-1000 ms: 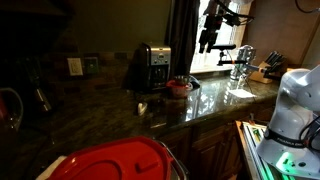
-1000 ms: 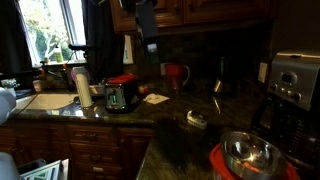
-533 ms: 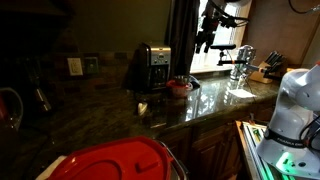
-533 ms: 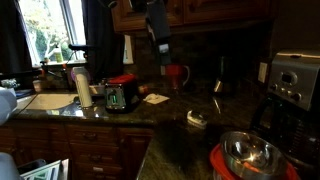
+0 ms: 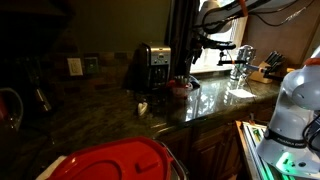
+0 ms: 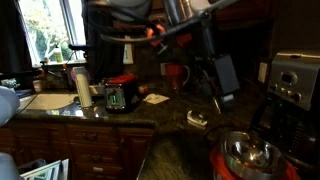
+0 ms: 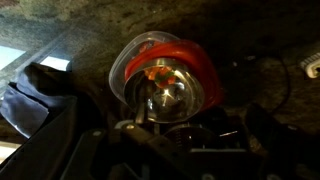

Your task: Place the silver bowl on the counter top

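Observation:
My open gripper will move down onto the silver bowl's near rim (image 7: 182, 117), because the bowl sits nested in the red container (image 7: 190, 62) and its upper edge is exposed.
The silver bowl (image 6: 248, 154) sits inside a red and clear plastic container (image 6: 222, 160) at the near end of the dark speckled counter top (image 6: 170, 118). In the wrist view the bowl (image 7: 166, 96) shines inside the red container (image 7: 190, 62), just ahead of my gripper (image 7: 175, 128). My gripper (image 6: 220, 97) hangs above the counter, up and left of the bowl, and looks open and empty. In an exterior view the gripper (image 5: 196, 50) is dark against the window, and the red container (image 5: 110, 160) shows there with the bowl in it.
A coffee maker (image 6: 295, 85) stands close beside the bowl. A toaster (image 6: 120, 95), a red mug (image 6: 177, 75) and a small white object (image 6: 196, 119) are on the counter. The sink (image 6: 45, 100), faucet (image 5: 243, 60) and knife block (image 5: 270, 68) are by the window.
The arm has swung away from the window, across the counter and downward, so the gripper is now much closer to the bowl. The bowl has not moved.

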Robot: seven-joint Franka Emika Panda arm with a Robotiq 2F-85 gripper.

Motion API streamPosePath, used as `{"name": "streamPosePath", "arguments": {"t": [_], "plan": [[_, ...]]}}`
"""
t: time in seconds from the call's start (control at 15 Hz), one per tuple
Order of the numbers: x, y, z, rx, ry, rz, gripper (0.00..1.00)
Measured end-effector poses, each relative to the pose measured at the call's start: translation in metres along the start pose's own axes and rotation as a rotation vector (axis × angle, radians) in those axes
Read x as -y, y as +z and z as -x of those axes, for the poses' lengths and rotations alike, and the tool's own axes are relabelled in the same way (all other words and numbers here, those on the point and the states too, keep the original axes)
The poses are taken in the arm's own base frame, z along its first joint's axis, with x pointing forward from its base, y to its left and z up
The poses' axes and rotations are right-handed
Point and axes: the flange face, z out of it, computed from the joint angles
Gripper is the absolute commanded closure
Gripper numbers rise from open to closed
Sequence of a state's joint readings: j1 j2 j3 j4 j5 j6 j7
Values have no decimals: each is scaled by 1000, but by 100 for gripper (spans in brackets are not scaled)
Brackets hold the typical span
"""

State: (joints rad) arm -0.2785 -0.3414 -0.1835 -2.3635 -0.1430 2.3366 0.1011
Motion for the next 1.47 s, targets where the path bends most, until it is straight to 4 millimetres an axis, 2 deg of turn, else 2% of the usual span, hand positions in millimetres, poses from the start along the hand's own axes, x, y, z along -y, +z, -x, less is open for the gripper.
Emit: {"name": "streamPosePath", "arguments": {"t": [0.13,0.27,0.4,0.6,0.8,0.93,1.2,1.47], "plan": [[-3,38,-6,40,9,25,0],[-2,63,-8,83,12,52,0],[-1,70,-12,93,12,60,0],[1,69,-15,75,6,59,0],[11,81,-12,83,-26,59,0],[19,95,-10,108,-48,62,25],[31,118,-9,115,-83,60,58],[35,126,-11,99,-99,56,89]]}}
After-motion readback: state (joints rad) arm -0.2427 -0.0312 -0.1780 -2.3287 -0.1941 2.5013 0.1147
